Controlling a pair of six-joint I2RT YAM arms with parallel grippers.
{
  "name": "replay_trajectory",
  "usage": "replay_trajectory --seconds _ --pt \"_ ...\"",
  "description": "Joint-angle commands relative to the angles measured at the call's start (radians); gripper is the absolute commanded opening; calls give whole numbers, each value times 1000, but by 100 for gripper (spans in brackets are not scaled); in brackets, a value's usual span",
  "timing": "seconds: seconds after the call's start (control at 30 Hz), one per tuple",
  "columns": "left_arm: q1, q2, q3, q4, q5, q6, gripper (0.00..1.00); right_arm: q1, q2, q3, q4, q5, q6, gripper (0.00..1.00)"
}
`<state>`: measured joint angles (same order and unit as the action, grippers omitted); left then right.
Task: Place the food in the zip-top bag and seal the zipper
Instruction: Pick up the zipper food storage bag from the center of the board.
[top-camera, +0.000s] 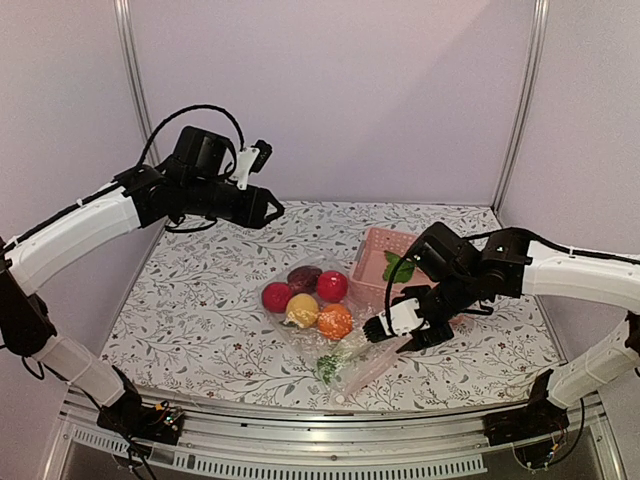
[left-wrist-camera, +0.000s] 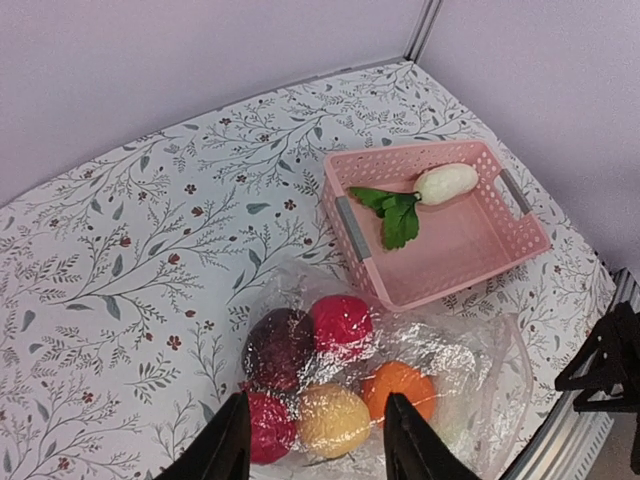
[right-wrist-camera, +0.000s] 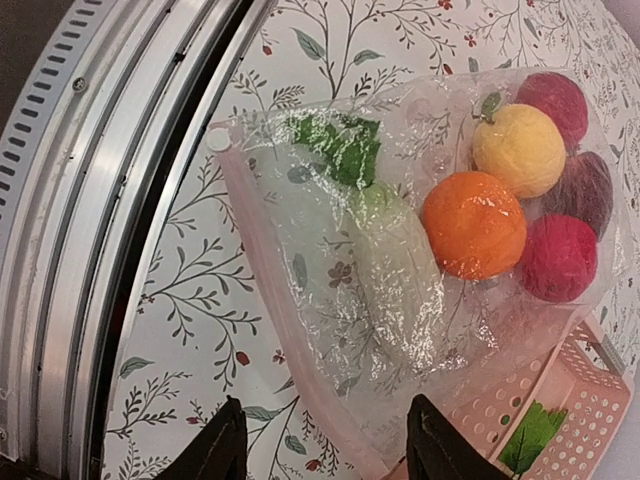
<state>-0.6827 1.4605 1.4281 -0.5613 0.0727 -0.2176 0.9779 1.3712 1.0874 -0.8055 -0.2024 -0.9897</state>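
Observation:
My right gripper lowers to the pinkish zipper's part nearer the basket (right-wrist-camera: 329, 417) next, since that part of the bag's opening still lies below its open fingers.
The clear zip-top bag (top-camera: 345, 345) lies flat mid-table. Inside it is food: two red balls (top-camera: 332, 285), a maroon one (top-camera: 303, 277), a yellow one (top-camera: 302, 310), an orange one (right-wrist-camera: 473, 224) and a white oblong with green leaves (right-wrist-camera: 395, 270). The pinkish zipper (right-wrist-camera: 265, 275) runs along the bag's near-right edge. My right gripper (right-wrist-camera: 325, 450) hovers open over that strip, holding nothing. High at the back left, my left gripper (left-wrist-camera: 315, 445) is open and empty, looking down on the bag. Another white oblong (left-wrist-camera: 445, 183) with a green leaf (left-wrist-camera: 398, 215) lies in the basket.
A pink perforated basket (top-camera: 372, 262) stands just behind and to the right of the bag, touching its far edge. The table's metal front rail (right-wrist-camera: 110, 200) runs close to the zipper end of the bag.

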Motion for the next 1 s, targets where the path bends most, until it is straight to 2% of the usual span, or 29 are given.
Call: replay_trajectory --seconds 0.0,0.17,0.27,0.63,0.8,0.87,0.97 --pt "-21 26 2 51 -64 -27 45 84 -42 -113 162 179 -25 54" --pt "-21 28 12 52 -70 -46 45 168 -43 -235 345 382 -47 54" --pt "-24 18 8 55 -70 -62 45 186 -30 -268 408 435 -58 54" --pt "-38 -12 30 50 -70 -64 46 214 17 -395 638 508 -115 55" --pt "-40 -29 24 47 -70 -62 46 225 21 -398 704 527 -133 50" --pt "-43 -33 18 47 -70 -60 46 225 19 -393 725 532 -146 45" --pt "-49 -39 6 45 -70 -55 46 226 28 -347 712 517 -144 17"
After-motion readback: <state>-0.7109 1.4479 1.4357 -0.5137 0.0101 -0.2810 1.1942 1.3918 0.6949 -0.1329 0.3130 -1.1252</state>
